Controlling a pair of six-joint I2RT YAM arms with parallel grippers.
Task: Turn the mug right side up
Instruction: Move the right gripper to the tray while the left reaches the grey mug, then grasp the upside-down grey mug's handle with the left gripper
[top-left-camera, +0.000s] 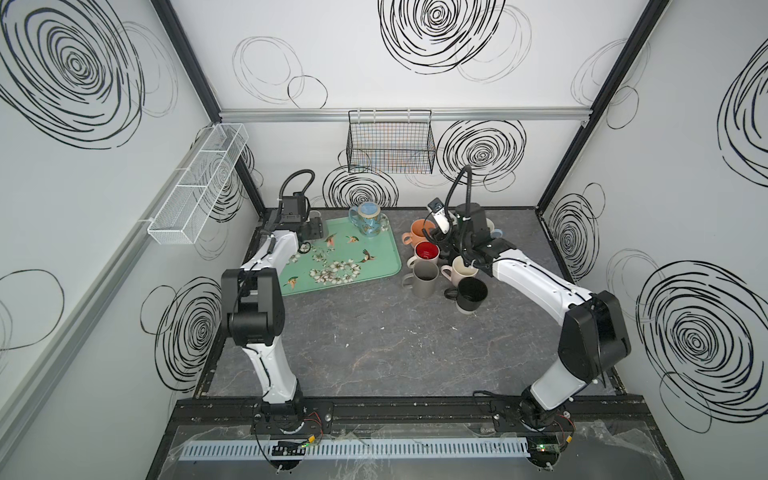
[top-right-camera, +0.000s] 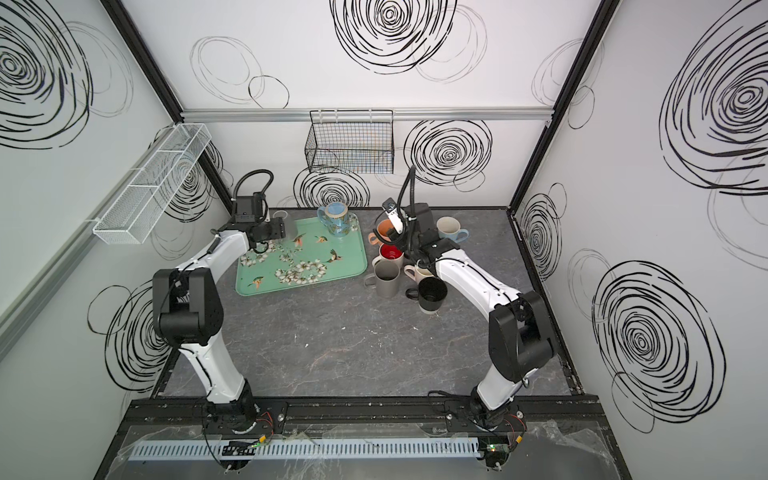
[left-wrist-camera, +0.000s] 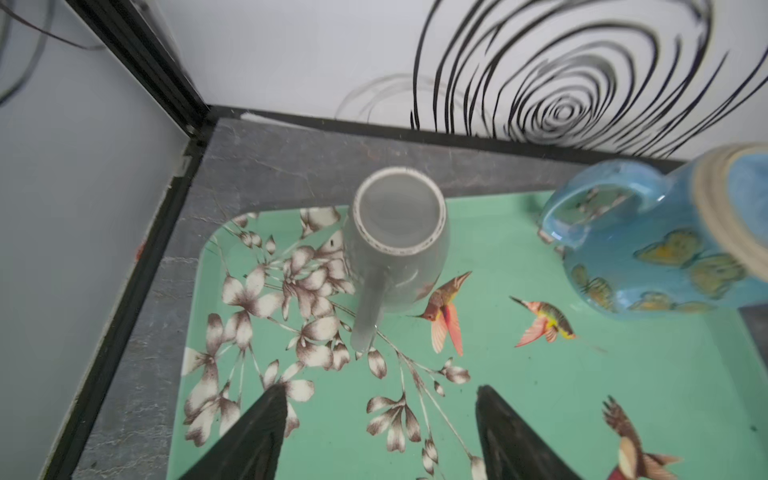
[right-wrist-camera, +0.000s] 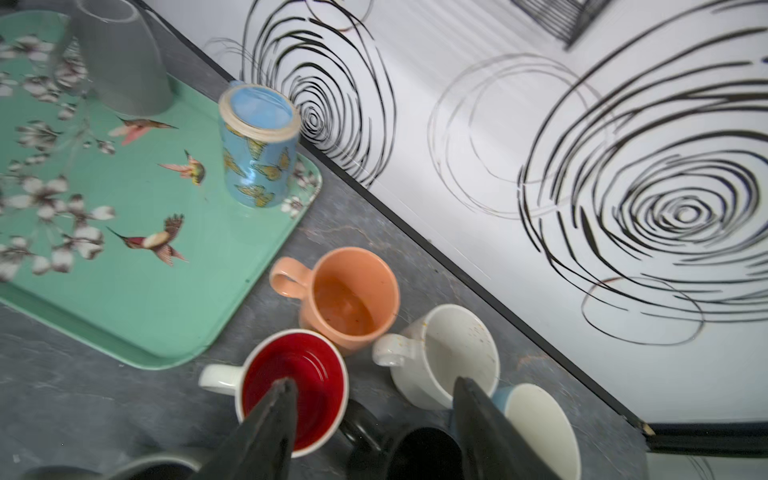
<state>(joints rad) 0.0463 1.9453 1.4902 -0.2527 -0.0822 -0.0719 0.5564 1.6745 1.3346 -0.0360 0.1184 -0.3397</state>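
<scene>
The left gripper moves outward and down around the grey mug's handle (left-wrist-camera: 369, 308) next, since that handle lies outward of it and below, facing its open fingers.
Two mugs stand bottom up on the green bird-patterned tray (top-left-camera: 386, 266) (left-wrist-camera: 582, 395). A plain grey mug (left-wrist-camera: 399, 249) (right-wrist-camera: 124, 62) is near the tray's far left corner, foot ring up, handle towards my left gripper. A blue butterfly mug (top-left-camera: 369, 220) (left-wrist-camera: 648, 253) (right-wrist-camera: 257, 153) stands to its right. My left gripper (left-wrist-camera: 380, 388) (top-left-camera: 318, 228) hangs open just short of the grey mug, touching nothing. My right gripper (right-wrist-camera: 374, 380) (top-left-camera: 434, 239) is open above a cluster of upright mugs and holds nothing.
To the right of the tray, upright mugs crowd the table: orange (top-left-camera: 419, 230), red-lined (top-left-camera: 427, 251), grey (top-left-camera: 426, 278), cream (top-left-camera: 463, 268), black (top-left-camera: 471, 293) and a blue-handled one (top-left-camera: 494, 233). A white mesh basket (top-left-camera: 199, 183) and a black wire basket (top-left-camera: 390, 145) hang on the walls.
</scene>
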